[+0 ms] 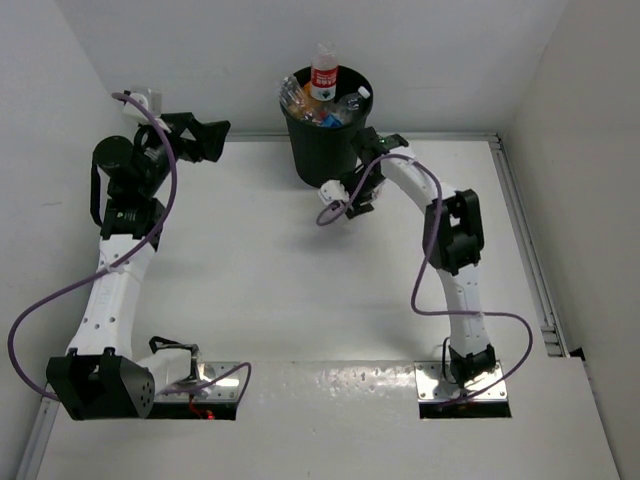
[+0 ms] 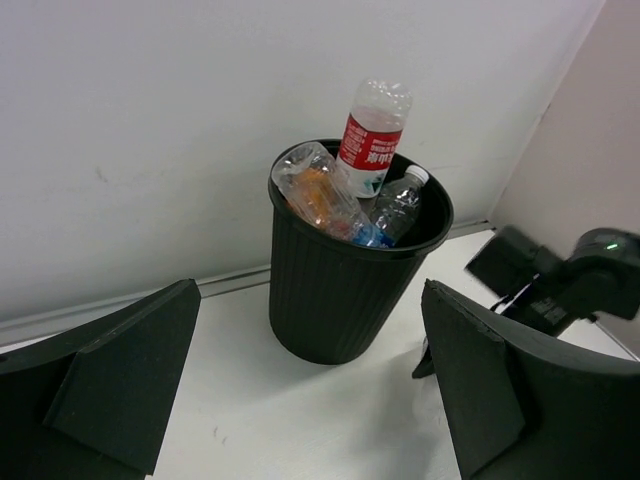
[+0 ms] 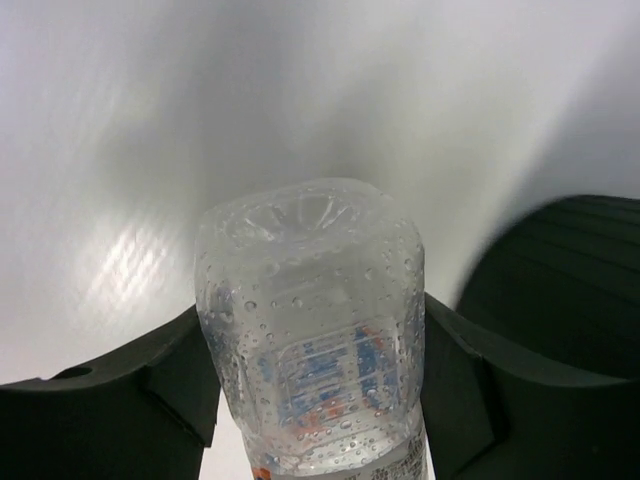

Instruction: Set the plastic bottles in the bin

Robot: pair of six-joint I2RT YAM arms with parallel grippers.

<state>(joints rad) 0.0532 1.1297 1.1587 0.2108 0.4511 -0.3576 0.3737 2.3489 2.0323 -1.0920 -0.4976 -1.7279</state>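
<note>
The bin's rim stands higher, so I need to move my right gripper up and outward, then down into the bin's opening (image 1: 346, 100) beside the red-labelled bottle to release the bottle.
The black bin (image 1: 322, 152) stands at the back of the table with several plastic bottles poking out of it. A red-labelled one (image 2: 372, 135) stands tallest, beside an orange one (image 2: 318, 190) and a clear white-capped one (image 2: 400, 200). Low beside the bin's near right side, my right gripper (image 1: 350, 198) has its fingers against both sides of a clear, wet bottle (image 3: 315, 330), whose base faces the right wrist camera. My left gripper (image 2: 310, 400) hangs open and empty, left of the bin (image 2: 340, 290) and facing it.
White walls close in the table at the back and on both sides. A metal rail (image 1: 525, 250) runs along the right edge. The bin's dark wall (image 3: 570, 290) looms just behind my right fingers. The right arm's purple cable (image 1: 425, 290) loops over the table.
</note>
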